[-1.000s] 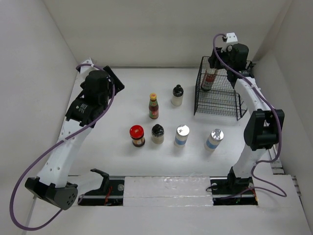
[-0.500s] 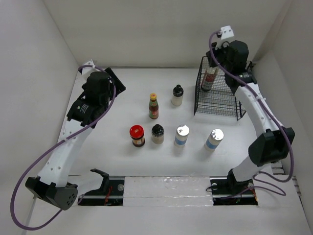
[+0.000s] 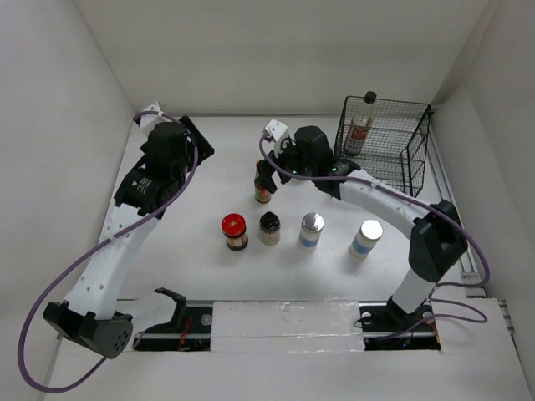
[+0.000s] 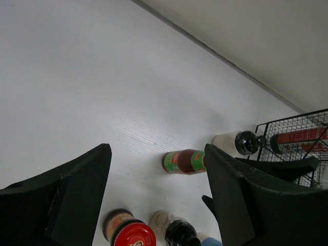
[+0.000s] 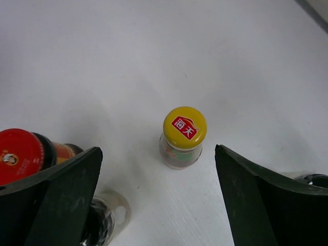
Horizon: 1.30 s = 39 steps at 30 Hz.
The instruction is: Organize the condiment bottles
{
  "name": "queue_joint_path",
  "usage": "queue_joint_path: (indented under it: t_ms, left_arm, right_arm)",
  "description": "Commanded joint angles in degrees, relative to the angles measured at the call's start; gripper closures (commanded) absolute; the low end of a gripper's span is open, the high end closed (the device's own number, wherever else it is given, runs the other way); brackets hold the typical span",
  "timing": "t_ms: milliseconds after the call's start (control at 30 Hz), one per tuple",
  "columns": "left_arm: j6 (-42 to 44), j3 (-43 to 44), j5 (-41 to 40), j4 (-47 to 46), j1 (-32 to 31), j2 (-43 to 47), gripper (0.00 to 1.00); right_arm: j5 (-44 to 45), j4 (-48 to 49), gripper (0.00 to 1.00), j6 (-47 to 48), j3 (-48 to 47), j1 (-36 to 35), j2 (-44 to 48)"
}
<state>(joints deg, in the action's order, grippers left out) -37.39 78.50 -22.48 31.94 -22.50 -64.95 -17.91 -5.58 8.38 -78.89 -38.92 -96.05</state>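
Note:
My open right gripper should next go down around the yellow cap (image 5: 185, 127) and close on the sauce bottle, as the bottle's top is still below and outward of the two fingers.
My right gripper (image 3: 267, 174) is open and hovers over the yellow-capped sauce bottle (image 3: 263, 195), which stands between its fingers in the right wrist view (image 5: 183, 134). The other tall sauce bottle (image 3: 361, 124) stands in the black wire basket (image 3: 378, 159). The red-lidded jar (image 3: 234, 231), the black-capped jar (image 3: 269, 227) and two silver-topped shakers (image 3: 311, 230) (image 3: 366, 236) stand in a row. My right arm hides the cream black-capped bottle from above; it shows in the left wrist view (image 4: 231, 143). My left gripper (image 3: 197, 140) is open and empty, raised at the far left.
The basket stands at the back right against the wall. White walls close in the table on the left, back and right. In the left wrist view the red-lidded jar (image 4: 132, 234) and black-capped jar (image 4: 177, 233) sit at the lower edge.
My right gripper has left the basket, with the tall bottle standing inside, and swung left and down to above the yellow-capped sauce bottle. The left arm has barely moved.

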Motion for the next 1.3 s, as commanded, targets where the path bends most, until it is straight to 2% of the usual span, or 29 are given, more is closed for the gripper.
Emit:
queue_joint_path:
  t_ms: [0,200,367,467,500,567,633,733,900,1033,1267]
  left_arm:
    - [-0.32,0.34,0.24,-1.18,-0.26,2.19,0.31]
    - [-0.32,-0.19,0.24,-1.18,-0.26,2.72,0.31]
    - [-0.32,-0.19,0.24,-1.18,-0.26,3.25,0.31]
    - [0.21,-0.72,0.24,-1.18,-0.26,3.25,0.31]
    - [0.21,-0.72,0.24,-1.18,-0.26,3.25,0.31]
    - [0.21,-0.72,0.24,-1.18,-0.26,3.25,0.31]
    - [0.21,-0.72,0.24,-1.18,-0.26,3.25,0.31]
    - [0.21,-0.72,0.24,-1.7,-0.26,2.64,0.31]
    - [0.21,-0.19,0.77,-2.24,-0.79,1.49,0.31]
    - [0.21,0.34,0.77,-2.76,-0.79,0.88,0.31]
    - [0.21,0.34,2.0,-3.82,-1.32,-0.79,0.32]
  right_arm:
    - [0.25,4.18,0.03,1.46,-3.98,-0.02,-3.17]
    - [3.23,9.35,0.07,-0.02,-5.83,1.12,-9.85]
    - [3.32,13.14,0.2,-0.56,-8.2,0.6,-14.68]
    - [4.02,15.77,0.41,-1.26,-8.21,0.07,-15.48]
    - [4.63,15.78,0.63,-1.87,-8.21,-0.54,-15.48]
    - [4.64,15.78,0.76,-1.88,-8.73,-0.55,-15.48]
    - [4.64,15.78,0.86,-3.19,-8.73,-0.55,-11.47]
    - [3.59,15.26,0.93,-4.95,-11.35,2.17,-4.79]
    - [0.96,9.64,0.97,-6.36,-19.97,7.88,3.49]
    - [1.82,5.51,0.98,-6.36,-22.62,14.29,10.34]
    - [4.12,0.14,1.0,-6.36,-29.55,30.28,12.91]
